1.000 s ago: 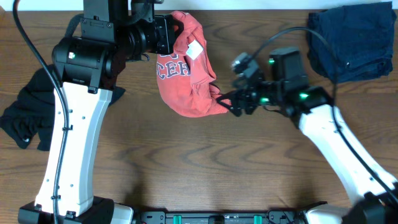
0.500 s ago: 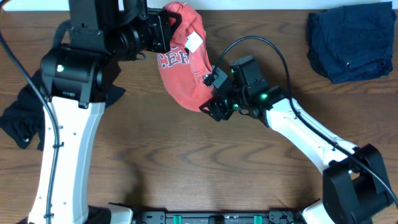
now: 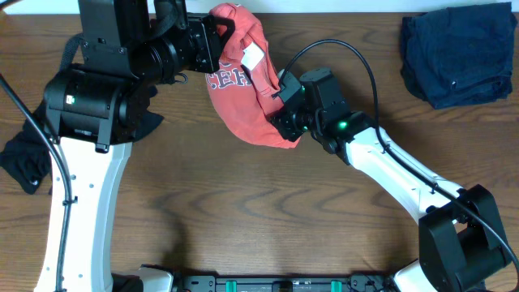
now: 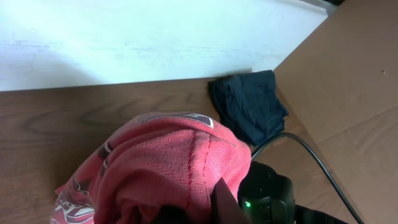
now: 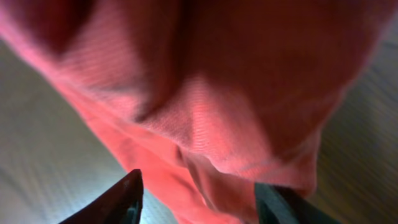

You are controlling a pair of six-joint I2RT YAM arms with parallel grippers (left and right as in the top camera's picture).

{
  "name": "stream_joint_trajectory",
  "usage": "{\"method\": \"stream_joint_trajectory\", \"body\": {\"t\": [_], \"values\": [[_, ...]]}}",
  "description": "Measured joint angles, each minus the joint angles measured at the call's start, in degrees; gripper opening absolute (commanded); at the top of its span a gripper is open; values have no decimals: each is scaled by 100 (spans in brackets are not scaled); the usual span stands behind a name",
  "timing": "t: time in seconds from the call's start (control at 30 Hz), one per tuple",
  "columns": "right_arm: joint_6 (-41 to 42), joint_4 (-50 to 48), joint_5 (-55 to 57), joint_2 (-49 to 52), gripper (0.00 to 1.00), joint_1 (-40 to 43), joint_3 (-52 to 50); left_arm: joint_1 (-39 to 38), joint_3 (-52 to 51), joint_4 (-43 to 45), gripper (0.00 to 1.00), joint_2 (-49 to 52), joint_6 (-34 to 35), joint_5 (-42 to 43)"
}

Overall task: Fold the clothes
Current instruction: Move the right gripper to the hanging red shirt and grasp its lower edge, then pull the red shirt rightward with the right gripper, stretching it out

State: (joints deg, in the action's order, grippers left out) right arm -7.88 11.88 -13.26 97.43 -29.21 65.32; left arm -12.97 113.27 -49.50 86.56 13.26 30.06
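Next, my left gripper moves to the left in the overhead view, then releases the shirt's upper part (image 3: 240, 24) (image 4: 186, 162), as cloth hangs between my right gripper's fingers.
A red shirt (image 3: 243, 97) with white lettering and a white tag hangs bunched from my left gripper (image 3: 216, 39), which is shut on its upper part near the table's far edge. In the left wrist view the shirt (image 4: 168, 158) fills the lower middle, over my fingers (image 4: 199, 213). My right gripper (image 3: 284, 122) is against the shirt's lower right side. In the right wrist view its jaws (image 5: 202, 202) are open, with red cloth (image 5: 205, 93) hanging between and above the fingertips.
A navy blue garment (image 3: 458, 53) lies bunched at the far right corner and also shows in the left wrist view (image 4: 249, 112). A black garment (image 3: 28, 154) lies at the left edge. The wooden table (image 3: 259, 219) spreads below the shirt.
My right arm swung left and its gripper has come up against the shirt's lower right side. My left gripper shifted slightly toward the far edge with the shirt.
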Motion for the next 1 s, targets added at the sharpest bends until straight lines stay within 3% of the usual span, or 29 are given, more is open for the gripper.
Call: {"method": "stream_joint_trajectory", "body": {"t": [0.4, 0.6, 0.67, 0.7, 0.73, 0.77, 1.0], "values": [[9, -186, 649, 55, 63, 74, 0, 0, 0, -35, 6, 0, 7, -2], [61, -702, 555, 643, 62, 74, 20, 0, 0, -111, 6, 0, 4, 0], [109, -850, 455, 809, 53, 74, 20, 0, 0, -111, 6, 0, 7, 0], [164, -922, 398, 885, 38, 74, 20, 0, 0, -114, 6, 0, 7, 0], [223, -979, 363, 944, 13, 74, 20, 0, 0, -114, 6, 0, 7, -2], [289, -1019, 315, 986, 1, 76, 20, 0, 0, -114, 6, 0, 7, -2], [566, -1060, 166, 1003, 1, 184, 20, 0, 0, -192, 6, 0, 2, -92]]}}
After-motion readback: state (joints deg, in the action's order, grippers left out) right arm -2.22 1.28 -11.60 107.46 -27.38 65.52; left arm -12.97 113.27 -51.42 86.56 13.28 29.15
